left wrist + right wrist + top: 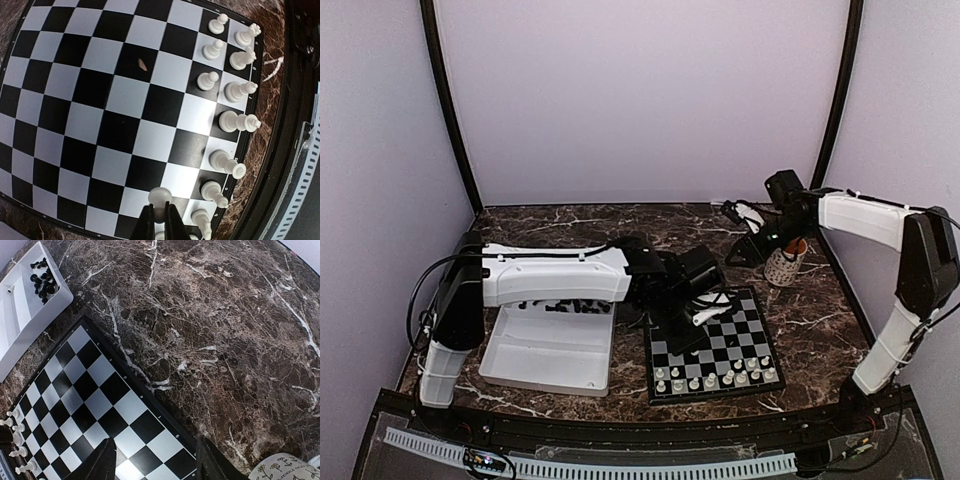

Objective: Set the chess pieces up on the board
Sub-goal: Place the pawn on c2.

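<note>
I will next lower the pawn with my left gripper onto the empty white square beside the pawns at the board's tray end.
The board (752,322) lies right of centre on the marble table. White chess pieces (715,378) stand in two rows along its near edge, and show at the right edge of the board (90,100) in the left wrist view. My left gripper (159,209) is shut on a white pawn (160,196), held just above a square in the second row. My right gripper (155,452) hangs open over the board's (100,390) far edge, with nothing between its fingers. Black chess pieces (565,305) lie in a heap in the white tray (545,355).
A patterned mug (785,262) stands at the back right, close under the right arm. The tray (20,315) sits left of the board, under the left arm. A small brown speck (143,64) lies on a black square mid-board. Purple walls close in three sides.
</note>
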Robot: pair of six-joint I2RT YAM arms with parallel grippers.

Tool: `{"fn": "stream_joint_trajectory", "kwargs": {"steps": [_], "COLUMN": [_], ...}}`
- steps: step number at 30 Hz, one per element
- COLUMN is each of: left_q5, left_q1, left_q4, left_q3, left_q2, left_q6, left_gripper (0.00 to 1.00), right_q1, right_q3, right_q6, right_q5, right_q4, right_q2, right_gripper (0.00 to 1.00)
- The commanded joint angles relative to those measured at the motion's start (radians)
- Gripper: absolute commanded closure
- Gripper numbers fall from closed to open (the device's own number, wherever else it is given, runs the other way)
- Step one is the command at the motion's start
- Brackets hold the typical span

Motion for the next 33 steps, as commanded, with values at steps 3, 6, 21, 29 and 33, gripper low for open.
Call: {"fn": "stream_joint_trajectory", "kwargs": {"steps": [3,6,21,29,33], "left_q5": [0.012,0.012,0.062,0.096,0.090], "left_q1": [-0.031,-0.041,-0.044,-0.045,-0.045], "left_q4": [-0.062,-0.056,-0.143,-0.178,-0.188], "left_q3": [0.038,0.034,0.145,0.145,0.149], "left_q2": [0.024,0.036,0.118,0.139,0.144], "left_q6": [0.105,0.105,0.134,0.152,0.134], "left_gripper": [0.99,0.98,0.96,0.93,0.93], "right_q1": [0.001,0.001,0.001,0.001,0.001], "right_q3": [-0.030,-0.045,-0.060,-0.059,-0.049], "right_q6": [0.019,0.018,0.016,0.012,0.011], "right_q5": [0.053,0.056,0.033,0.027,0.019], "right_q4": [0.080,0.091,0.094,0.095,0.088], "right_q2": [-0.090,-0.116,-0.146,-0.143,-0.133], "right_gripper": [0.44,0.44,0.43,0.43,0.43]}}
